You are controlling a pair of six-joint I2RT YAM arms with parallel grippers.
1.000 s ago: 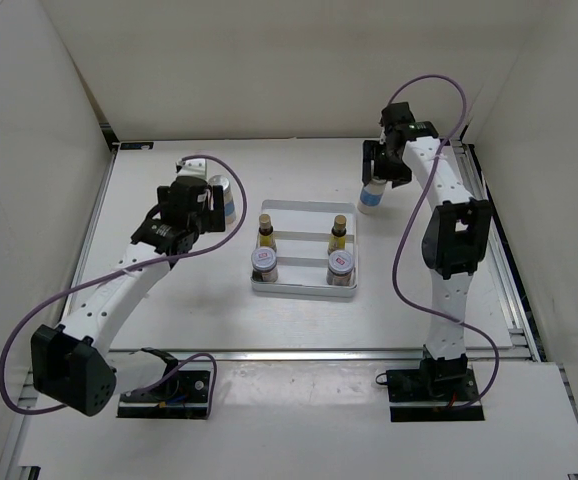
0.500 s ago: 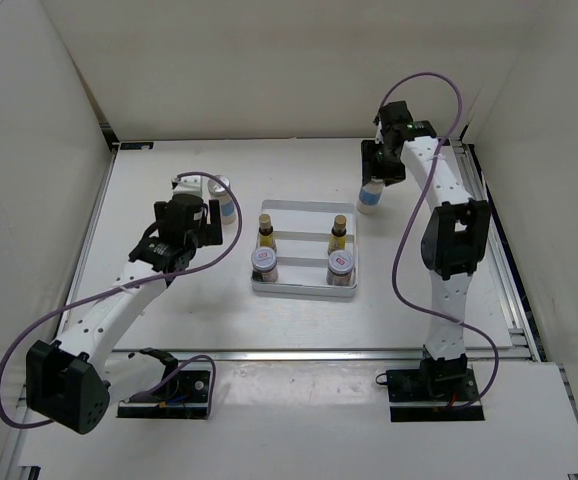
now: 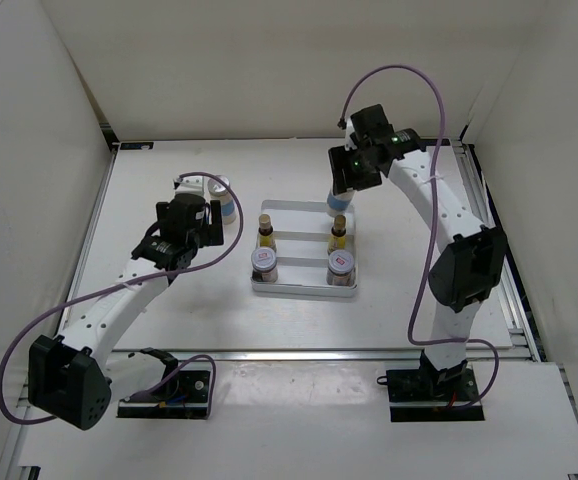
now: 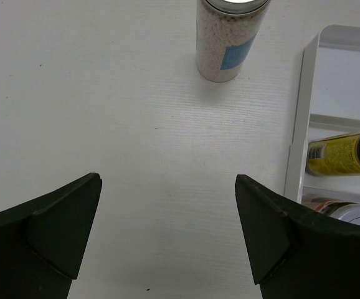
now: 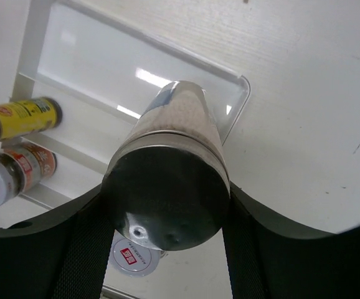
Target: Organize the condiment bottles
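My right gripper lowers the white bottle into the tray's empty far section [image 3: 331, 218] [image 5: 219, 104] next and releases it there, since that spot lies below the gripper.
A shallow white tray [image 3: 304, 288] holds two slim yellow bottles [image 3: 266, 233] [image 3: 339, 234] and two silver-lidded jars [image 3: 264, 263] [image 3: 341, 265]. One tall white bottle with a blue label [image 3: 225, 203] stands on the table left of the tray. It also shows in the left wrist view [image 4: 228, 47], ahead of my open, empty left gripper [image 4: 167, 180]. My right gripper [image 5: 167, 205] is shut on the other white bottle [image 5: 177, 134], holding it above the tray's far right corner [image 3: 338, 204].
The left wrist view shows the tray's left rim [image 4: 299, 124], a yellow bottle [image 4: 342, 152] and a jar lid [image 4: 357, 215]. White walls enclose the table on three sides. A metal rail [image 3: 504, 260] runs along the right edge.
My right gripper has carried its white bottle leftward from right of the tray to over its far right corner. My left gripper drew back from the left white bottle, leaving it standing.
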